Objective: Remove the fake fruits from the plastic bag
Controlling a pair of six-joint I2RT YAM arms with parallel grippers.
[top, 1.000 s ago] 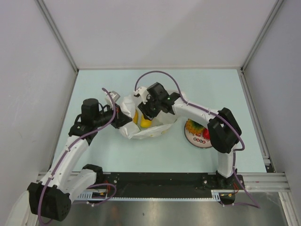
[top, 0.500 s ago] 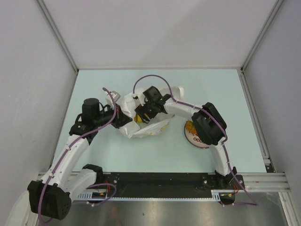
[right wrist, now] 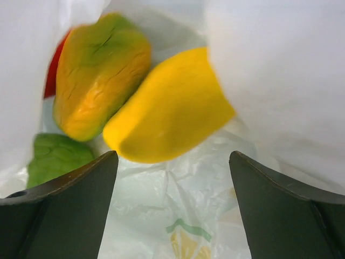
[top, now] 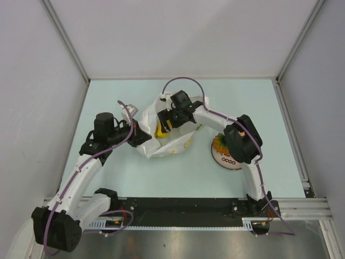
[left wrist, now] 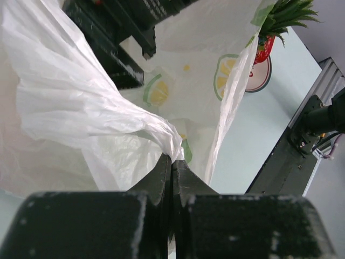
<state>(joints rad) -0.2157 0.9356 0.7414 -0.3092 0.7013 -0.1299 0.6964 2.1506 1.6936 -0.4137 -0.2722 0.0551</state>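
Note:
My right gripper will go down deeper into the plastic bag, and its open fingers will pass around the yellow lemon's middle [top: 160, 131] [right wrist: 170, 108], since that fruit lies straight beyond the gap between them.
The plastic bag [top: 171, 141] lies crumpled mid-table, its mouth held up. My left gripper [left wrist: 172, 162] is shut on a bunched fold of the bag's [left wrist: 70, 108] edge. My right gripper [right wrist: 172, 178] is open inside the bag [right wrist: 280, 81] with nothing between its fingers. Just beyond them lie fake fruits: a yellow lemon [right wrist: 172, 108], an orange-green mango [right wrist: 97, 75], a green lumpy fruit [right wrist: 54, 156] and a sliver of a red one [right wrist: 51, 75]. From above, the right gripper [top: 166, 120] covers the bag's mouth, and yellow [top: 160, 131] shows below it.
A round white plate [top: 233, 159] sits right of the bag, under the right arm's elbow. A pineapple [top: 220, 143] lies on it, its green crown [left wrist: 285, 13] above a red fruit [left wrist: 264, 48] in the left wrist view. The black rail [left wrist: 291, 145] runs along the table's near edge.
My right gripper's jaws have spread wide, and it has moved down into the bag's mouth. The left gripper has stayed put, still pinching the bag.

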